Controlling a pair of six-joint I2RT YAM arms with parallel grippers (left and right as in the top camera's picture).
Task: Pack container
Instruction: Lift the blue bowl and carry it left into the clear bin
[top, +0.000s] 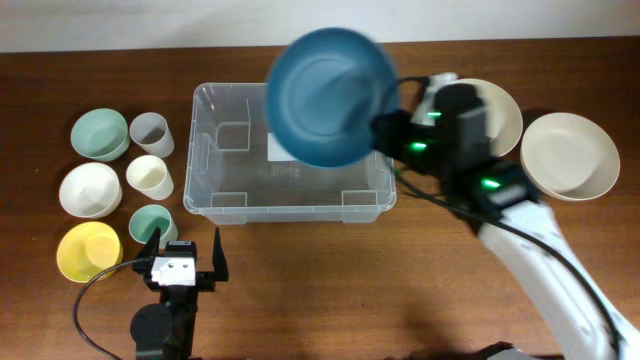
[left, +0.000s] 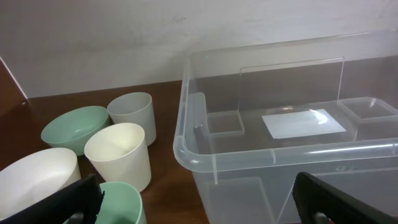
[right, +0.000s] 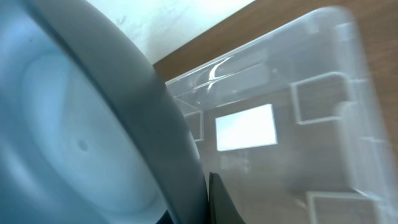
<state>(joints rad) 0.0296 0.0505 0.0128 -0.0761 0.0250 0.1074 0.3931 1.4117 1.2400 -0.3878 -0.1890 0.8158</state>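
Note:
The bin's empty end near the cups is below, so I need to move my right gripper across left in the overhead view, lower it and release the bowl.
The container (top: 205, 150) is a large clear plastic bin at the table's middle, empty, with a white label (top: 276, 147) on its base. It also shows in the left wrist view (left: 186, 146) and the right wrist view (right: 323, 124). My right gripper (top: 385, 130) is shut on the rim of a large blue bowl (top: 330, 95) and holds it tilted above the bin's right half. The bowl fills the left of the right wrist view (right: 74, 143). My left gripper (top: 187, 262) is open and empty, in front of the bin's left corner.
Left of the bin stand a green bowl (top: 99, 133), white bowl (top: 89, 188), yellow bowl (top: 88, 250), grey cup (top: 151, 133), cream cup (top: 149, 176) and green cup (top: 151, 222). Two beige bowls (top: 570, 155) sit at the right.

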